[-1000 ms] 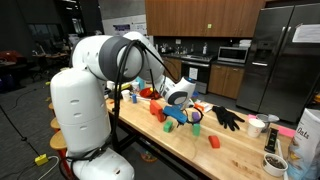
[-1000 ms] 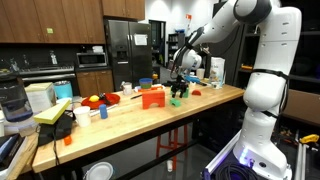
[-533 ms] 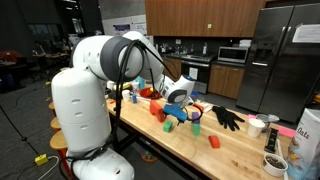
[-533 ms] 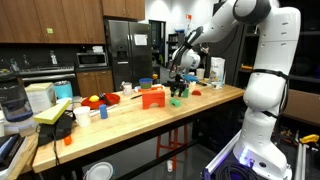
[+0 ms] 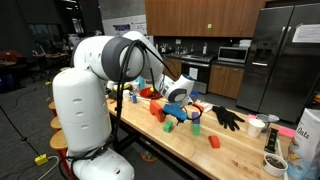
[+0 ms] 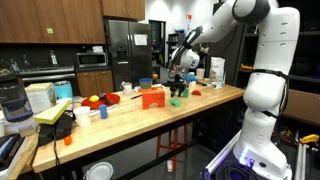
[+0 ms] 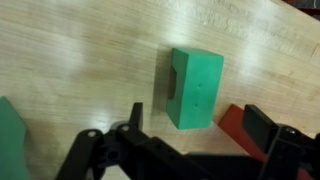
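The small green arch block (image 5: 168, 126) (image 7: 195, 88) stands below my gripper's open gap, so next my gripper will lower its fingers around the block's long sides and close.
In the wrist view a green block (image 7: 194, 88) stands on the wooden table top (image 7: 90, 60), just ahead of my gripper (image 7: 198, 125). The two black fingers are spread apart with nothing between them, and the block lies beyond the gap. A red piece (image 7: 237, 123) lies beside the right finger. Another green shape (image 7: 12, 140) shows at the left edge. In both exterior views the gripper (image 5: 180, 104) (image 6: 179, 85) hovers low over the table among small coloured blocks.
A black glove (image 5: 227, 117), an orange block (image 5: 213, 142) and cups (image 5: 256, 127) lie on the table. An orange object (image 6: 152, 97), a red-and-yellow item (image 6: 95, 101) and a black glove (image 6: 60, 123) lie further along the table (image 6: 120, 120). Fridge and cabinets stand behind.
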Motion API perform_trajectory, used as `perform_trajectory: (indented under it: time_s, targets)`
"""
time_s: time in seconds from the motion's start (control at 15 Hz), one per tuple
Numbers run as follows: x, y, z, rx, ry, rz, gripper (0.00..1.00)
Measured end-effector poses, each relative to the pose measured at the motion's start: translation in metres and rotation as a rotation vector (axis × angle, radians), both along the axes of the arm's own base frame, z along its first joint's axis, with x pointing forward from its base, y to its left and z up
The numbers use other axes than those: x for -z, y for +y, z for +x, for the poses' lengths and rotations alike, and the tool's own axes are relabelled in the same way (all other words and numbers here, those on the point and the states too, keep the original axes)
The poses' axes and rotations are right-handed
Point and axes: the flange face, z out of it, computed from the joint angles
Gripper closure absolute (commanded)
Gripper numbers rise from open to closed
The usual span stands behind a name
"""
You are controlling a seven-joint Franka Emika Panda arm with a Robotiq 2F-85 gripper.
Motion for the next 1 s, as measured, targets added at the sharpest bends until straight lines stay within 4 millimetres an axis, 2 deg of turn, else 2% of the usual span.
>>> perform_trajectory:
  time_s: [0.67, 0.73, 0.8, 0.87, 1.0]
  targets:
    - [0.014, 0.003, -0.003, -0.011, 0.047, 0.012, 0.01]
    - [0.015, 0.003, -0.003, -0.012, 0.051, 0.012, 0.1]
    - [0.016, 0.004, -0.003, -0.014, 0.055, 0.013, 0.26]
    - [0.017, 0.004, -0.003, -0.016, 0.059, 0.012, 0.28]
    - [0.019, 0.004, -0.004, -0.019, 0.066, 0.011, 0.4]
